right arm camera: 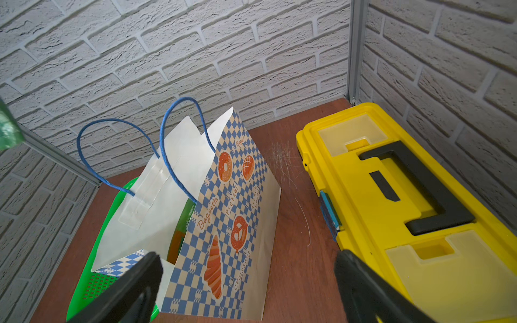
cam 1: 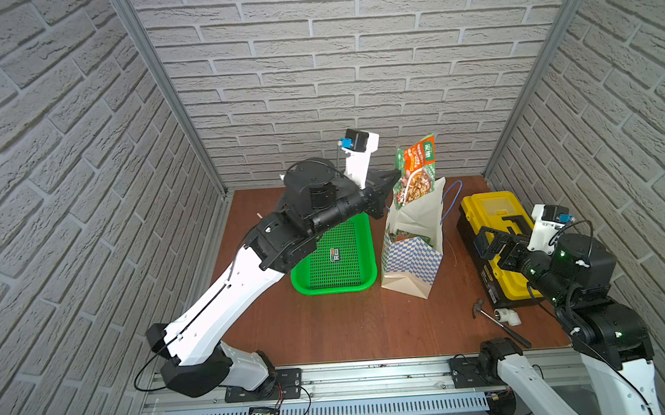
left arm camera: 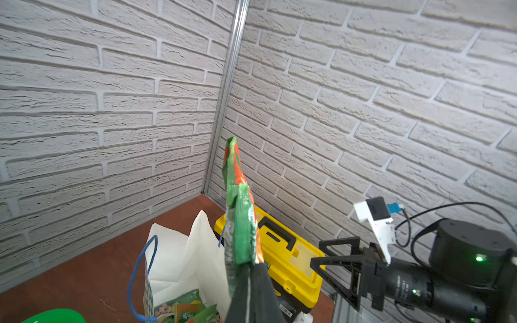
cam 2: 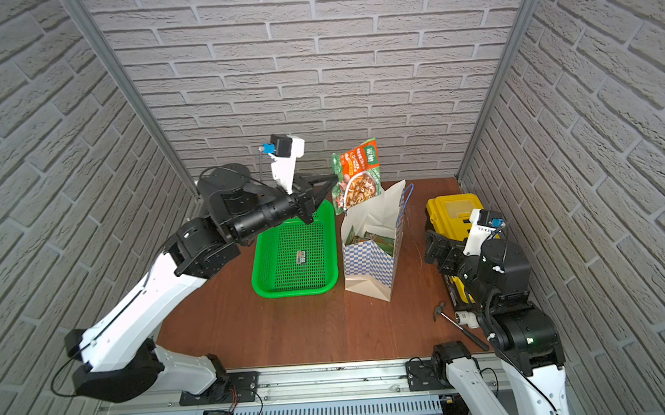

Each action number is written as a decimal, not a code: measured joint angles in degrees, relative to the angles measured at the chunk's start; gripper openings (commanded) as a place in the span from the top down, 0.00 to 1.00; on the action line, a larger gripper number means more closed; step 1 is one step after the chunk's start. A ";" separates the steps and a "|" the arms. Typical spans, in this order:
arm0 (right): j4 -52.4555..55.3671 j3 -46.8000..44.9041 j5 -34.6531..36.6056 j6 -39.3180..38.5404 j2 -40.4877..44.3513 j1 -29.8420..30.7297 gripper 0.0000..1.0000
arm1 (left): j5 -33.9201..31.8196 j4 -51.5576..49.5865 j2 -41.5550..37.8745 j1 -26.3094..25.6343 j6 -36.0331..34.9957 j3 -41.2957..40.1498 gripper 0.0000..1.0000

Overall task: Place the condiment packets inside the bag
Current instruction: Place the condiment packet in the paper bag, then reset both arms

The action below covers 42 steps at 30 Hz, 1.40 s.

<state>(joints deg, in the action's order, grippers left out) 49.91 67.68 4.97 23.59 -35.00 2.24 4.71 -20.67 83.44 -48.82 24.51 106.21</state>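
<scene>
Next, my left gripper needs to tip downward and lower into the bag's opening (cam 2: 372, 221) (left arm camera: 175, 285) to release the condiment packet, since that opening lies below the gripper.
The white paper bag (cam 1: 410, 259) (cam 2: 370, 260) with a blue-checkered band stands open at mid table. Other green condiment packets (left arm camera: 181, 307) (cam 1: 410, 236) lie inside it. My left gripper (cam 1: 395, 177) (cam 2: 331, 178) (left arm camera: 250, 270) is shut on the left edge of an orange-and-green condiment packet (cam 1: 416, 170) (cam 2: 356, 174) (left arm camera: 240, 212). It holds the packet upright just above the bag's far-left rim. My right gripper (cam 1: 483, 242) (cam 2: 433, 245) (right arm camera: 249, 268) stands wide open and holds nothing, right of the bag (right arm camera: 232, 195) over the toolbox's front.
A green perforated basket (cam 1: 328, 289) holding a small sticker (cam 1: 334, 254) lies left of the bag, under my left arm. A yellow-and-black toolbox (cam 1: 491, 213) (right arm camera: 391, 195) sits to the right. A hammer (cam 1: 499, 323) and a white pipe fitting (cam 1: 507, 316) lie near the front right.
</scene>
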 measured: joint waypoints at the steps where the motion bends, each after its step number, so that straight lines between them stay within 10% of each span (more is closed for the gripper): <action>1: 0.13 0.00 0.35 0.00 0.24 0.00 0.00 | -0.79 -0.57 1.68 -0.90 -0.74 1.16 1.00; 17: 2.34 -1.44 1.64 -0.35 1.27 0.00 0.00 | -8.39 -13.62 20.83 -1.99 -2.86 8.94 1.00; 32: 1.81 -4.20 1.27 -2.58 1.81 0.00 0.00 | -11.67 -16.52 6.69 -2.29 -1.73 -1.97 0.02; 42: -6.93 -16.39 2.49 -8.24 8.63 0.00 0.00 | -26.12 -15.19 -16.76 1.68 -0.85 -25.49 0.02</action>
<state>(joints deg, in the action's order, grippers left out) 42.98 51.29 7.46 15.35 -26.37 2.24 -21.41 -35.86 66.67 -47.13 23.66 80.73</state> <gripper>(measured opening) 0.998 0.982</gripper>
